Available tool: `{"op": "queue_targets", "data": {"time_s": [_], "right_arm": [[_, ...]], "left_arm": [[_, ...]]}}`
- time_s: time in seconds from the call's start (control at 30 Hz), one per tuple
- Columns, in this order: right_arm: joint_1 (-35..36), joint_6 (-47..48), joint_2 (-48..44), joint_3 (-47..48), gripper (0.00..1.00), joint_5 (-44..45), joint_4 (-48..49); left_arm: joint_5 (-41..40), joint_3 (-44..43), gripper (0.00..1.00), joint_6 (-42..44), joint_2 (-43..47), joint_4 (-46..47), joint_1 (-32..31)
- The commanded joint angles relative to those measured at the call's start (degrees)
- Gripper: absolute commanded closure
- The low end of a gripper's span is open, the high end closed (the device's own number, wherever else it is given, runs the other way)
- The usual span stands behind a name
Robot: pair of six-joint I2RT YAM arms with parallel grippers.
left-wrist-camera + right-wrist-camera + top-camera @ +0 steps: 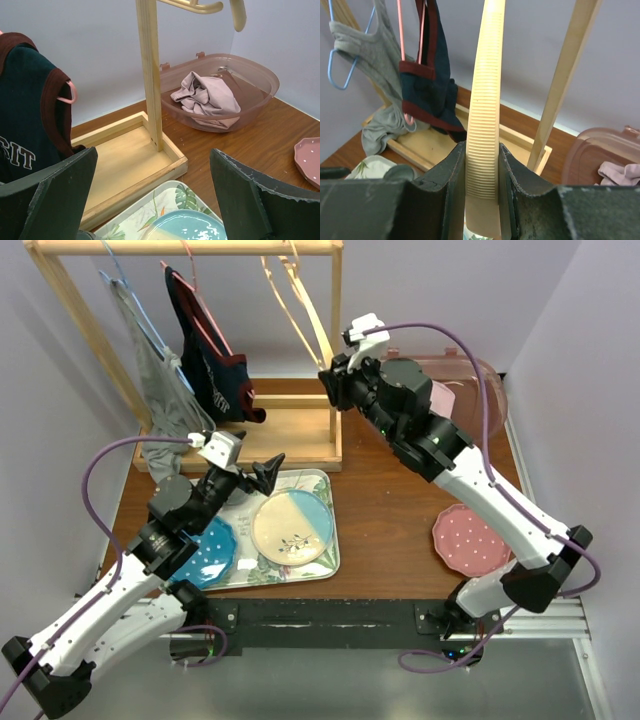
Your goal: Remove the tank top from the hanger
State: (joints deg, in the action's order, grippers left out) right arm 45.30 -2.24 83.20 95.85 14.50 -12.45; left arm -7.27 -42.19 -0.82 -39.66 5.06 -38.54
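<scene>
My left gripper will next move up and outward, to the left in the top view, onto the pink hanger's neck, because it is bare above the navy tank top.
A bare cream hanger (300, 320) hangs at the right end of the wooden rack's rail. My right gripper (330, 375) is shut on its ribbed lower arm (485, 125). A navy tank top (210, 365) with maroon trim hangs on a pink hanger (400, 30) at mid rail. A grey tank top (160, 380) hangs on a blue hanger at the left. A crumpled pink garment (207, 95) lies in the pink bin (260, 75). My left gripper (265, 472) hovers open over the tray, nothing between its fingers (60, 190).
The wooden rack's base (290, 435) sits at the back of the table. A leaf-print tray (325, 545) in front holds a cream-and-blue plate (292, 528) and a blue dotted plate (208, 552). A pink dotted plate (468, 540) lies at the right.
</scene>
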Motion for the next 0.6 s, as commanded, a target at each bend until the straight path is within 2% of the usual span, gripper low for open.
{"op": "queue_targets", "data": {"time_s": [0.0, 0.53, 0.57], "right_arm": [[-0.12, -0.22, 2.05, 5.74, 1.0, 3.25, 5.86], [-0.12, -6.55, 9.7, 10.4, 1.0, 5.36, 2.26], [-0.12, -6.55, 9.7, 10.49, 0.96, 5.45, 2.17]], "left_arm": [[0.06, -0.34, 0.0, 0.56, 0.9, 2.06, 0.22], [-0.03, -0.26, 0.0, 0.56, 0.55, 1.97, 0.14], [0.06, -0.26, 0.0, 0.56, 0.29, 1.97, 0.22]]}}
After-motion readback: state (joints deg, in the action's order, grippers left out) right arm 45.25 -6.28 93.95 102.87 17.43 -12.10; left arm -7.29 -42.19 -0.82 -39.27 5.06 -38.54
